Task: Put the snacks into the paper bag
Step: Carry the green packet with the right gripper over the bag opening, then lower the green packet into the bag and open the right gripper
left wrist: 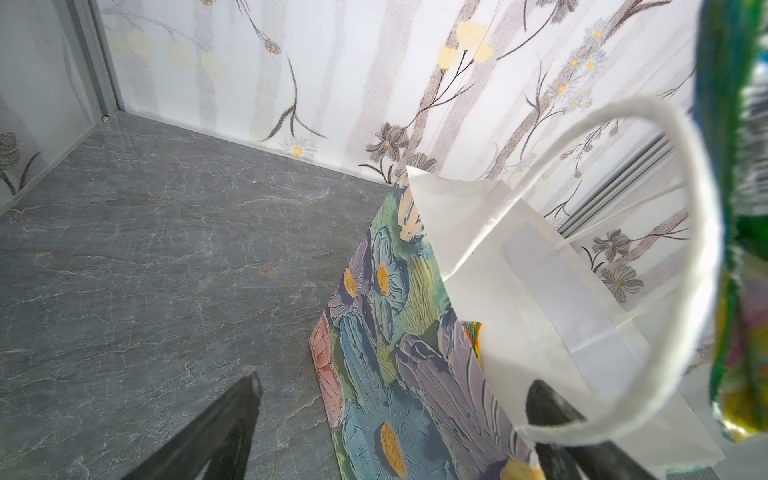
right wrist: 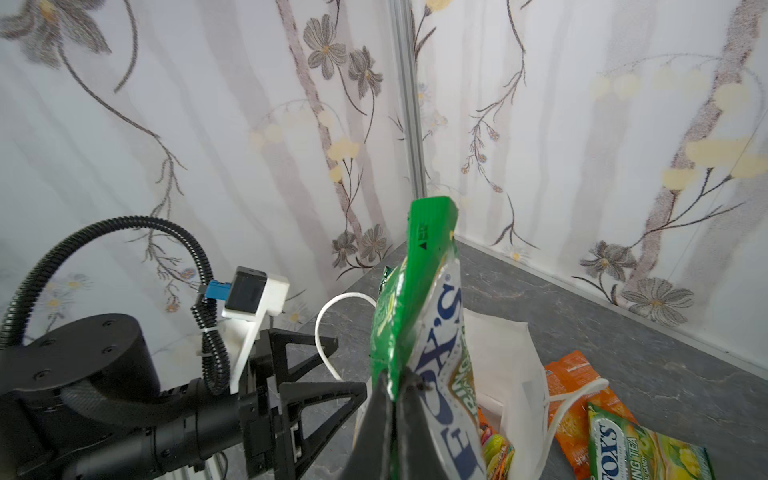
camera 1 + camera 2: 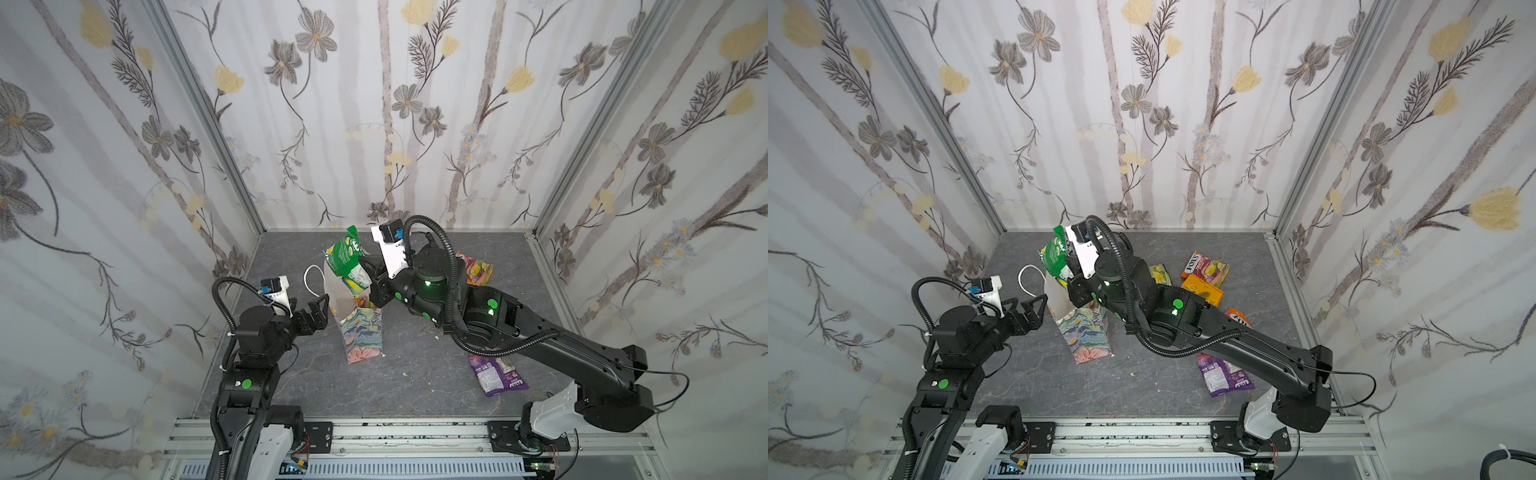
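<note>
My right gripper still holds the green FOX'S packet above the bag's white rim, so next it will lower and tip downward into the bag's opening (image 3: pixel 340 296) (image 2: pixel 494 384) to release it.
The paper bag (image 3: pixel 360 332) (image 3: pixel 1090 338) stands upright mid-table, floral outside and white inside, with colourful packets in it (image 2: pixel 494 444). My right gripper (image 3: pixel 368 266) (image 2: pixel 397 386) is shut on a green FOX'S packet (image 3: pixel 345 255) (image 3: pixel 1054 253) (image 2: pixel 419 307), which hangs above the bag's open mouth. At the bag's left side my left gripper (image 3: pixel 318 303) (image 1: pixel 395 415) stands open. Its fingers (image 1: pixel 232 428) are both outside the floral wall (image 1: pixel 395 332), near the white cord handle (image 1: pixel 702 232). Loose snacks lie right of the bag: a purple packet (image 3: pixel 1223 376), an orange packet (image 3: pixel 1202 291) and an orange-pink packet (image 3: pixel 1206 268).
A yellow-green packet (image 3: pixel 1160 274) and an orange packet (image 3: pixel 1239 318) lie partly under my right arm. Flowered walls close in the back and both sides. The grey table (image 3: pixel 316 386) ends at a metal rail (image 3: pixel 415 436) in front.
</note>
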`<state>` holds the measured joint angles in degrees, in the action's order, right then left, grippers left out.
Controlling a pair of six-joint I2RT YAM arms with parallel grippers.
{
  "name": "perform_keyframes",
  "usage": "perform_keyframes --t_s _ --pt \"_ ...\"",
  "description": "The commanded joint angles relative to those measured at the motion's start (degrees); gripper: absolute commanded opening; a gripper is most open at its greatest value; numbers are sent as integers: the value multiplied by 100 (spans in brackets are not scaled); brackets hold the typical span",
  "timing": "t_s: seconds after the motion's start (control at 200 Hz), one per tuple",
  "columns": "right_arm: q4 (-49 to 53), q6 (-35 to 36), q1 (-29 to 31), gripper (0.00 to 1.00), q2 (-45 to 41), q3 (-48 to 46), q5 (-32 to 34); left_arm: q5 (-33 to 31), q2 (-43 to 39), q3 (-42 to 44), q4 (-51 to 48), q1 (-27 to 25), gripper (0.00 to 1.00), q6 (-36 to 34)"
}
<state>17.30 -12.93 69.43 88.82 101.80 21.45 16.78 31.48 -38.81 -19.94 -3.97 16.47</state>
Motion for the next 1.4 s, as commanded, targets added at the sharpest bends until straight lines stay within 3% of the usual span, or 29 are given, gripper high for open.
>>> perform_keyframes --t_s 0.0,0.495,1.394 --pt "68 153 9 0 133 167 515 45 -6 19 119 -1 100 -39" --pt "432 325 -4 0 694 305 972 35 -5 16 125 1 100 -39" --pt "799 194 -107 0 1297 297 1045 10 -28 23 114 1 100 -39"
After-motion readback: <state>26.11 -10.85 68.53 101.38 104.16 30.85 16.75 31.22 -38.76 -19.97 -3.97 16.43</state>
